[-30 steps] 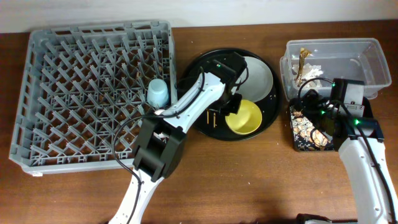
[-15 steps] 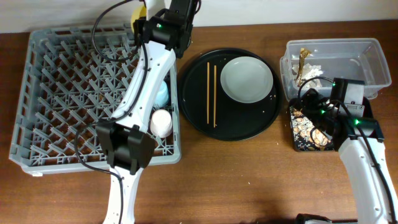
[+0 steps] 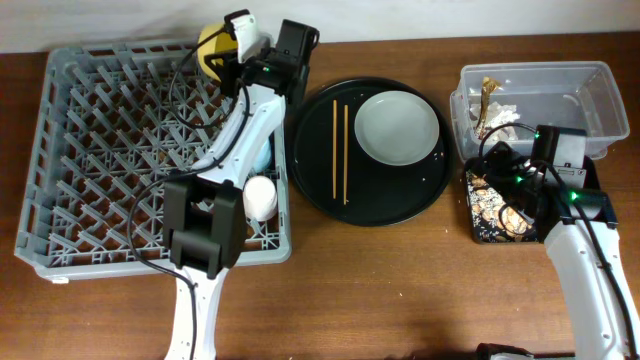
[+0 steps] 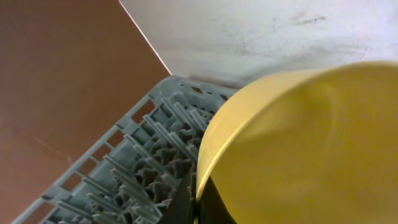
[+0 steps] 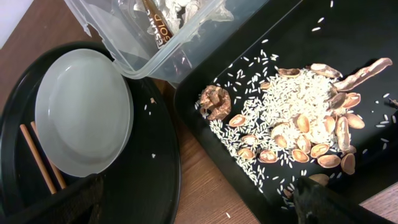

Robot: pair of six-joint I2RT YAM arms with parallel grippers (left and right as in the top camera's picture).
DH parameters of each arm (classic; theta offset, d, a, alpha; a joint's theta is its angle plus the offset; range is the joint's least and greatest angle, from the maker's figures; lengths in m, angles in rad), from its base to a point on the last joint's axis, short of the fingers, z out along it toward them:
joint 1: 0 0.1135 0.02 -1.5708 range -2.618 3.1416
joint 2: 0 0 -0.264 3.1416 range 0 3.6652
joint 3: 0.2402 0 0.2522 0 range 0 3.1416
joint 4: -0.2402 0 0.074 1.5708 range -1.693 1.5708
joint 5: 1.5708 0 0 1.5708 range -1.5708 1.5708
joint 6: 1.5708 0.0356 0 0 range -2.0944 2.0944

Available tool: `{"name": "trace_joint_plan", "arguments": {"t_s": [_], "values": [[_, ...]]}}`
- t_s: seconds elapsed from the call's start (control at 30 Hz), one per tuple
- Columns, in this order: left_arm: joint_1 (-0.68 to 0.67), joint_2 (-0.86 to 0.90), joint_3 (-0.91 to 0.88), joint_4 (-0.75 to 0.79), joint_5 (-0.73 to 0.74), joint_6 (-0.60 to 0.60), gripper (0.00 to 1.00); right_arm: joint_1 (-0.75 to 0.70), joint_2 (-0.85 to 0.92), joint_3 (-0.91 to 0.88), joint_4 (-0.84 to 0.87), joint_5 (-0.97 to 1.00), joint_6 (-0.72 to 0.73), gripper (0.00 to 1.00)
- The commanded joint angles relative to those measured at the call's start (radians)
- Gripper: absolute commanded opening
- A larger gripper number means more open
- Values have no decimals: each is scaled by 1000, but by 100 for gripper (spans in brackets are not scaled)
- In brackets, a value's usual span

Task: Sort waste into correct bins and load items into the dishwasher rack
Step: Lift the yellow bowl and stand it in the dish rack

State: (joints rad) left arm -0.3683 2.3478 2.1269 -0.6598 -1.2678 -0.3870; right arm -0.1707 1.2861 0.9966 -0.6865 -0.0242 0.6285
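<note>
The pegs at the rack's far end (image 3: 211,86) (image 4: 186,121) are empty, so next I should lower the small yellow bowl in my left gripper onto them and let go of the bowl's rim.
My left gripper (image 3: 232,45) is shut on the rim of the small yellow bowl (image 3: 213,47), holding it over the far right edge of the grey dishwasher rack (image 3: 100,150). In the left wrist view the yellow bowl (image 4: 305,143) fills the right side, pinched between the jaws (image 4: 196,205). The light blue cup (image 3: 262,152) and pinkish-white cup (image 3: 260,197) stand in the rack. The grey plate (image 3: 398,127) and two chopsticks (image 3: 340,150) lie on the round black tray (image 3: 400,195). My right gripper (image 5: 199,199) is open above the black rectangular tray (image 5: 323,25) of food leftovers (image 5: 298,124).
The clear tub (image 3: 590,95) at the far right holds tissue and a brown scrap (image 3: 490,105). It also shows in the right wrist view (image 5: 155,37), as do the grey plate (image 5: 81,112) and chopsticks (image 5: 40,165). Bare wooden table lies in front.
The left arm took the yellow bowl from the round black tray and carried it left and away to the rack's far right edge. The right arm has not moved.
</note>
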Motion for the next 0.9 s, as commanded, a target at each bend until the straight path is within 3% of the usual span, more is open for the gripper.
{"name": "trace_joint_plan", "arguments": {"t_s": [0.0, 0.37, 0.47, 0.57, 0.63, 0.67, 0.73, 0.87], "values": [[19, 21, -8, 40, 23, -5, 0, -6, 0, -1, 3, -2, 5, 98], [34, 106, -8, 80, 57, -1, 0, -6, 0, -1, 7, -3, 5, 100], [-10, 106, -8, 79, 34, 109, 0, -6, 0, -1, 13, -21, 5, 100], [-40, 106, -8, 53, 34, 117, 2, -6, 0, -1, 13, -21, 5, 100], [-52, 106, -8, 8, 34, 116, 13, -6, 0, -1, 12, -21, 5, 100], [-60, 106, -8, -36, 35, 116, 28, -6, 0, -1, 12, -21, 5, 100], [-71, 106, -8, -95, 38, 116, 43, -6, 0, -2, 13, -21, 5, 100], [-113, 105, -8, -165, 89, 117, 62, -6, 0, -2, 13, -21, 5, 100]]}}
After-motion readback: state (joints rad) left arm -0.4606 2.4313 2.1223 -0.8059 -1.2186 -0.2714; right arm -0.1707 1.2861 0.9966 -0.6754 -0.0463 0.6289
